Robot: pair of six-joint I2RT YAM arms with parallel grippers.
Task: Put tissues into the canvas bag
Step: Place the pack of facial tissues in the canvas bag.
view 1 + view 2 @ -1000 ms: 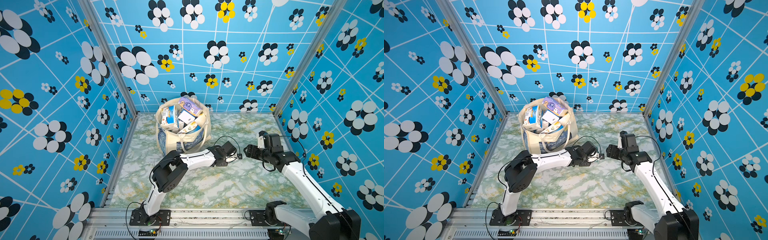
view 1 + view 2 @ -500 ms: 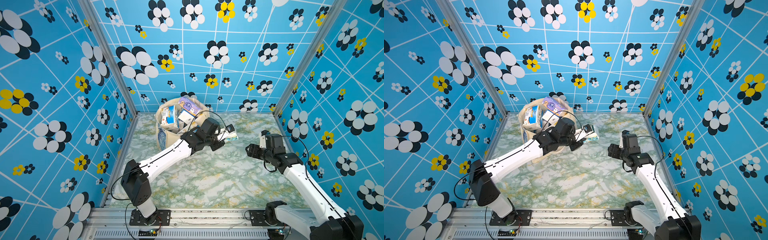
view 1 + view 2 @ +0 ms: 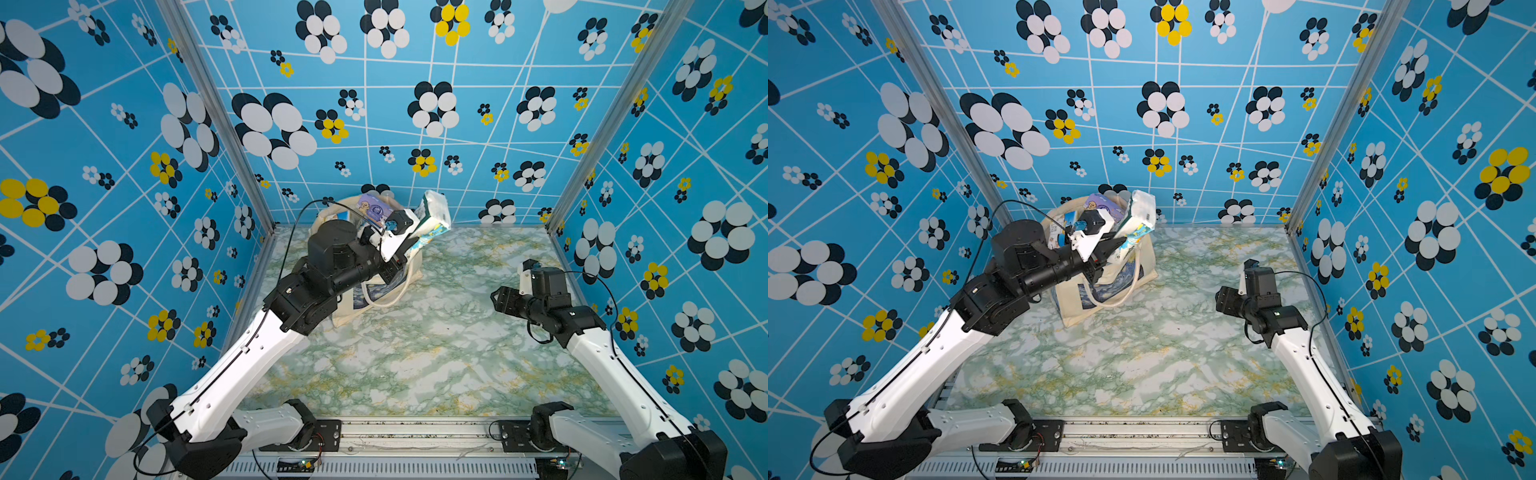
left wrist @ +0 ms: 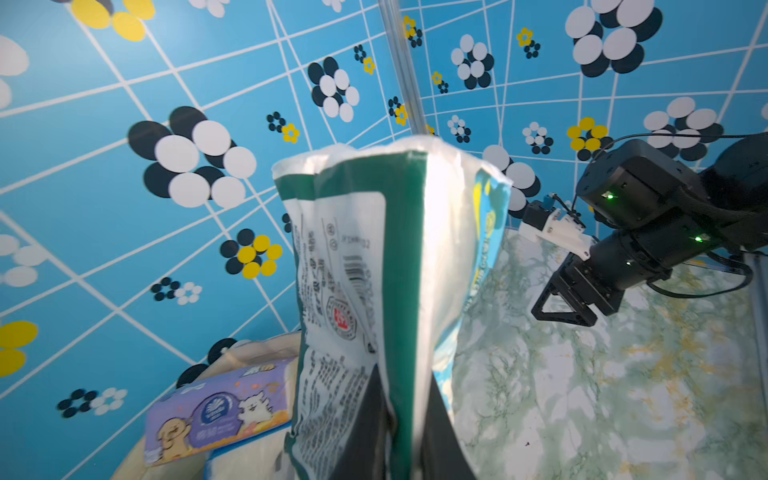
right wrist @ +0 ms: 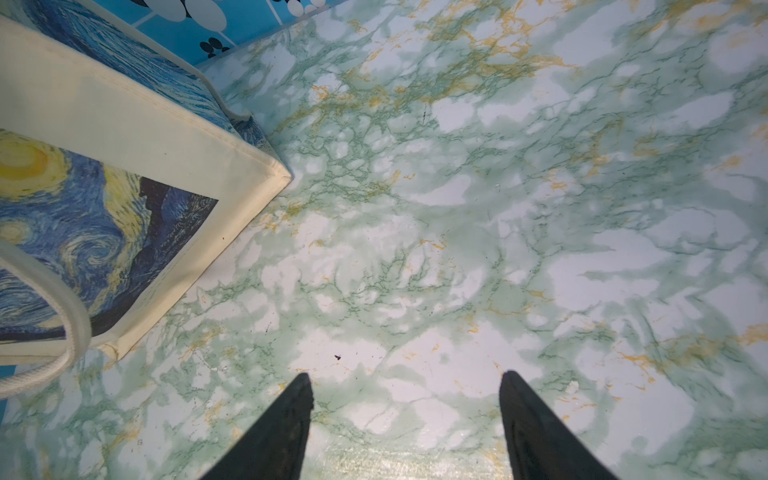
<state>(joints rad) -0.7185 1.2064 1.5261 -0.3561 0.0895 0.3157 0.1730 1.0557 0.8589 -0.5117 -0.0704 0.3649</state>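
Observation:
My left gripper will tip downward next and lower the green-and-white tissue pack into the opening of the bag beside the lavender pack to let it go, because the green-and-white pack sticks out past the bag's rim.
The canvas bag stands at the back of the table, its blue swirl print facing forward. It is full of tissues, with a lavender pack on top. My left gripper is shut on the lower end of a green-and-white tissue pack. It holds the pack upright in the air at the bag's right rim. My right gripper stands open over bare table right of the bag, with nothing between its fingers.
Patterned blue walls close in the back and both sides, with the bag close to the back wall. A loop handle hangs down the bag's front. The marble tabletop stretches from the bag to the front rail.
My left arm has swung from the table's middle, beside the right gripper, back and up to the bag's rim with the green-and-white pack. The right arm has barely moved.

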